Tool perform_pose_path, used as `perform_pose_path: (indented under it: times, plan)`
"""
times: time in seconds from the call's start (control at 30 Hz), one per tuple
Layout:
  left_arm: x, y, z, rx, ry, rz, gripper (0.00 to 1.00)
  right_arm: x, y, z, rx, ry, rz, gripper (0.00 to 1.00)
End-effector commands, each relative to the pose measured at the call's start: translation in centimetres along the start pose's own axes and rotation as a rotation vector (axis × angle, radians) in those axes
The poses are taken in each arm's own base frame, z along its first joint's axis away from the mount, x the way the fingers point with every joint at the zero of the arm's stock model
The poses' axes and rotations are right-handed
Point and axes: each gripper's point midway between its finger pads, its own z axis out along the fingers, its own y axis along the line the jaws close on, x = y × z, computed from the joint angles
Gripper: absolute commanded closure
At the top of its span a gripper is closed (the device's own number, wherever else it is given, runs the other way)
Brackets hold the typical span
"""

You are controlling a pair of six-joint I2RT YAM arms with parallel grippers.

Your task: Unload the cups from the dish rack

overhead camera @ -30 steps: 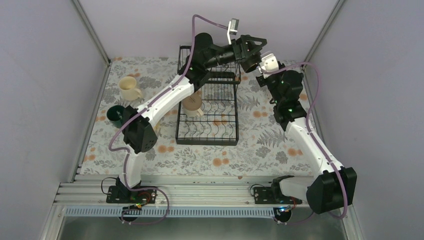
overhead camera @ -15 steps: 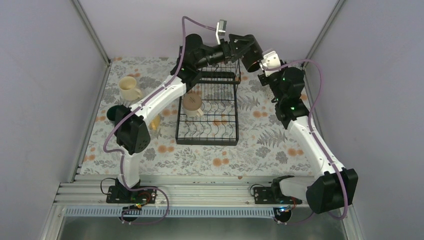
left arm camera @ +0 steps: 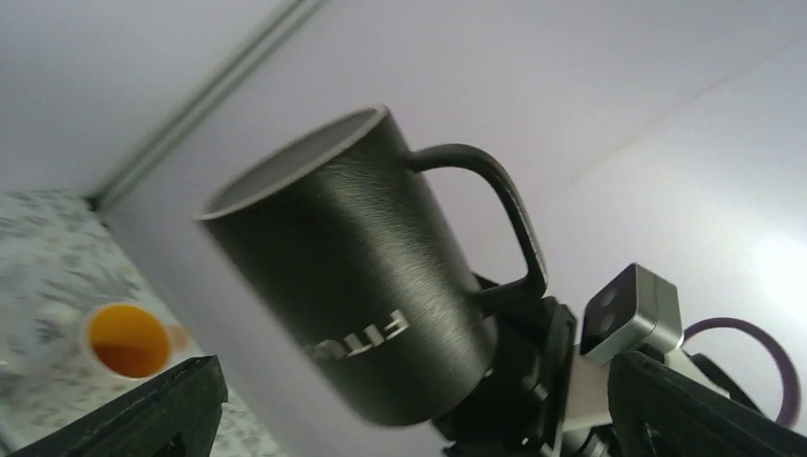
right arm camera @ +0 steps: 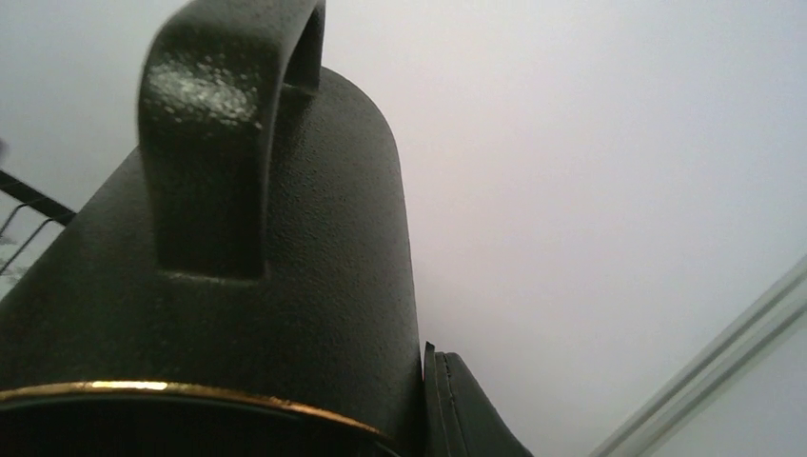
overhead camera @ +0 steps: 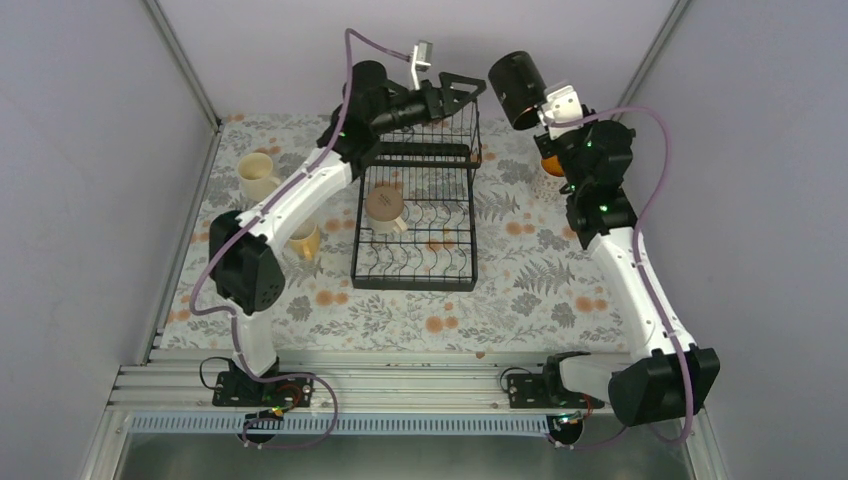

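The black mug [overhead camera: 516, 88] goes down and back toward my base with my right gripper next for release, since the clear tabletop beside the rack lies there.
The black mug [overhead camera: 516, 88] is in the air at the back, tilted, with my right gripper [overhead camera: 540, 108] shut on it. In the right wrist view the mug [right arm camera: 238, 267] fills the left half of the frame, with one finger [right arm camera: 471, 409] against its wall. My left gripper [overhead camera: 470, 95] is open and empty, just left of the mug, above the raised back part of the black wire dish rack [overhead camera: 414, 284]. The left wrist view shows the mug [left arm camera: 362, 286] ahead between its open fingers [left arm camera: 152, 409]. A tan mug [overhead camera: 385, 206] stands in the rack.
A cream mug [overhead camera: 258, 176] stands on the floral table at the left, and a yellowish mug [overhead camera: 305, 240] is partly behind my left arm. A pale mug with an orange inside [overhead camera: 547, 166] stands behind my right arm and shows in the left wrist view [left arm camera: 124, 340]. Walls close in the back and sides.
My left gripper has let go of the black mug and drawn back to the left, open. My right gripper now holds the mug alone and has raised it.
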Motion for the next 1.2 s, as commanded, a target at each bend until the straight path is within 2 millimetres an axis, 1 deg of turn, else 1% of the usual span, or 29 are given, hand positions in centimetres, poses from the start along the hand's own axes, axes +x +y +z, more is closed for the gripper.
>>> perform_pose_path:
  times: [0.0,0.07,0.2,0.27,0.3,0.33,0.4,0.5,0.6,0.7,0.77,0.83,0.9,0.97,1.07,1.17]
  plan:
    - [-2.3,-2.3,-3.6,-0.092,-0.038,0.216,0.00,-4.1,-4.4,-1.4,0.092,-0.102,-0.008,0.97]
    - [-3.2,-2.6,-4.9,-0.146,-0.051,0.308,0.00,-3.0,-4.5,-1.2,0.068,-0.055,-0.025,0.97]
    - [-5.1,-4.2,-7.5,-0.267,-0.077,0.560,0.00,0.0,-3.6,-0.7,-0.028,0.064,-0.052,0.97]
    - [-5.3,-5.1,-8.6,-0.312,-0.070,0.702,0.00,1.9,-3.0,-0.6,-0.083,0.132,-0.064,0.97]
    - [-5.6,-5.1,-9.2,-0.349,-0.074,0.752,0.00,3.1,-2.3,-0.7,-0.121,0.180,-0.064,0.96]
    - [-5.7,-5.5,-10.0,-0.383,-0.077,0.812,0.00,3.6,-2.0,-0.7,-0.143,0.203,-0.074,0.97]
    - [-6.0,-5.9,-11.5,-0.462,-0.068,0.924,0.00,6.1,-0.9,-1.3,-0.213,0.301,-0.078,0.97]
    - [-5.8,-5.2,-13.2,-0.573,-0.021,1.033,0.00,9.9,0.7,-2.2,-0.316,0.448,-0.086,0.97]
    - [-4.8,-3.7,-14.6,-0.656,0.063,1.114,0.00,13.2,1.5,-3.3,-0.386,0.571,-0.081,0.97]
    - [-2.8,-2.1,-15.8,-0.686,0.162,1.178,0.00,15.9,1.5,-4.3,-0.424,0.685,-0.089,0.97]
    - [-1.0,-0.6,-16.2,-0.691,0.255,1.218,0.00,17.5,1.0,-4.9,-0.446,0.765,-0.077,0.97]
    - [1.7,1.6,-16.4,-0.690,0.404,1.271,0.00,19.3,0.9,-5.7,-0.491,0.856,-0.051,0.97]
    - [3.9,4.8,-17.1,-0.738,0.538,1.321,0.00,21.3,0.8,-6.5,-0.527,0.947,-0.022,0.97]
    - [5.7,7.5,-18.2,-0.811,0.640,1.372,0.00,23.0,0.8,-7.4,-0.550,1.021,-0.013,0.97]
    - [7.6,10.1,-19.2,-0.849,0.708,1.424,0.00,25.4,0.5,-8.6,-0.564,1.116,-0.017,0.96]
    - [8.7,11.9,-19.7,-0.869,0.742,1.426,0.00,28.0,0.2,-9.3,-0.551,1.200,-0.045,0.96]
